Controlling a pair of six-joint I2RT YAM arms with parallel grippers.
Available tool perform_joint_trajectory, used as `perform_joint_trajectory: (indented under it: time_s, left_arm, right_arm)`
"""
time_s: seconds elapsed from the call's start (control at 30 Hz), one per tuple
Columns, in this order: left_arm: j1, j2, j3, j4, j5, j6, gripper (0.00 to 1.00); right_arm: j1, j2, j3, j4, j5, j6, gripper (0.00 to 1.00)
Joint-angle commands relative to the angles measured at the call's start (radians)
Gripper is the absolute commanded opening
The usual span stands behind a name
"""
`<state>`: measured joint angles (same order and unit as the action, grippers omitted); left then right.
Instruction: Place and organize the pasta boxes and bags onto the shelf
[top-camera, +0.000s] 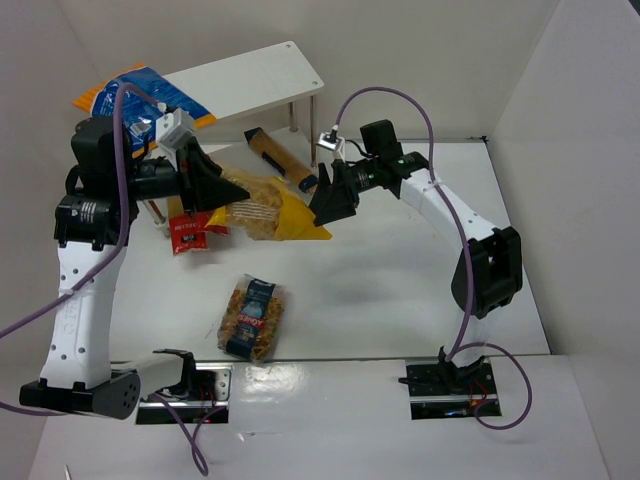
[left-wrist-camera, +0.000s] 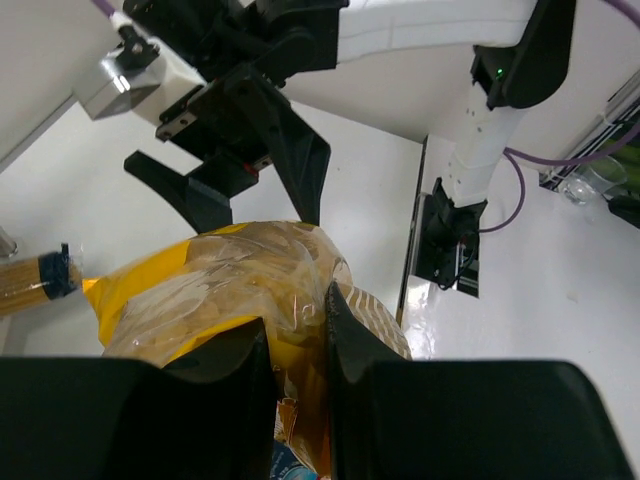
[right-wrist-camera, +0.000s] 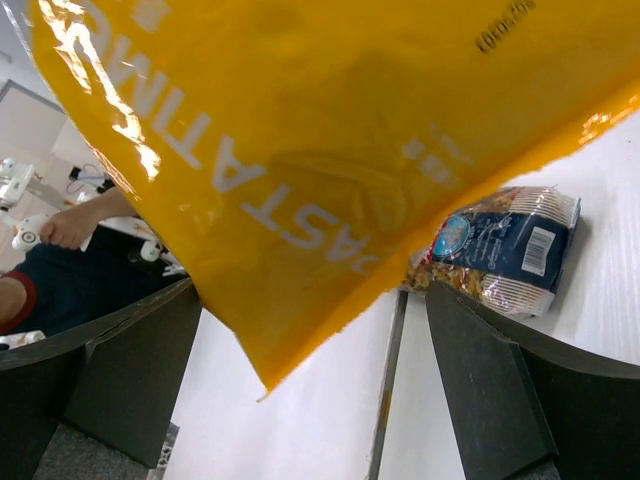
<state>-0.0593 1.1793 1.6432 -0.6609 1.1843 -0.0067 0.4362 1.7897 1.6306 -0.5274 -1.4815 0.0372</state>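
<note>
My right gripper should next go farther onto the yellow bag (left-wrist-camera: 200, 290), to the left in the top view, and close, because only the bag's corner (left-wrist-camera: 258, 236) is between my fingers.
My left gripper (top-camera: 215, 187) is shut on the yellow bag with the clear pasta window (top-camera: 268, 208) and holds it up off the table; its fingers (left-wrist-camera: 352, 340) pinch the crumpled top of the yellow bag (left-wrist-camera: 200, 290). My right gripper (top-camera: 330, 203) is open at the bag's right corner, and the bag's yellow underside (right-wrist-camera: 330, 130) hangs between its wide-apart fingers (right-wrist-camera: 500, 370). The white shelf (top-camera: 250, 78) stands at the back. A blue-and-orange bag (top-camera: 140, 95) lies at its left end. The long tan box (top-camera: 280, 158) lies under it. A small red packet (top-camera: 190, 233) lies below my left gripper.
The small clear blue-labelled bag (top-camera: 252, 318) lies flat on the table near the front, and it also shows in the right wrist view (right-wrist-camera: 505, 245). White walls enclose the table at the left, back and right. Both arm bases sit at the near edge.
</note>
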Motion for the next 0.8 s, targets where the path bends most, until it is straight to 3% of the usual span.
perform_joint_trajectory:
  time_s: [0.0, 0.3, 0.77]
  left_arm:
    - [0.007, -0.006, 0.102, 0.172, 0.112, -0.047, 0.00]
    - [0.007, 0.014, 0.138, 0.199, 0.141, -0.073, 0.00]
    - [0.007, 0.023, -0.035, 0.297, 0.141, -0.104, 0.00]
  right_arm:
    - [0.007, -0.047, 0.032, 0.032, -0.143, 0.009, 1.00]
    - [0.027, -0.047, 0.086, 0.032, -0.143, 0.030, 1.00]
    - [0.122, -0.047, 0.167, -0.009, -0.143, 0.040, 1.00]
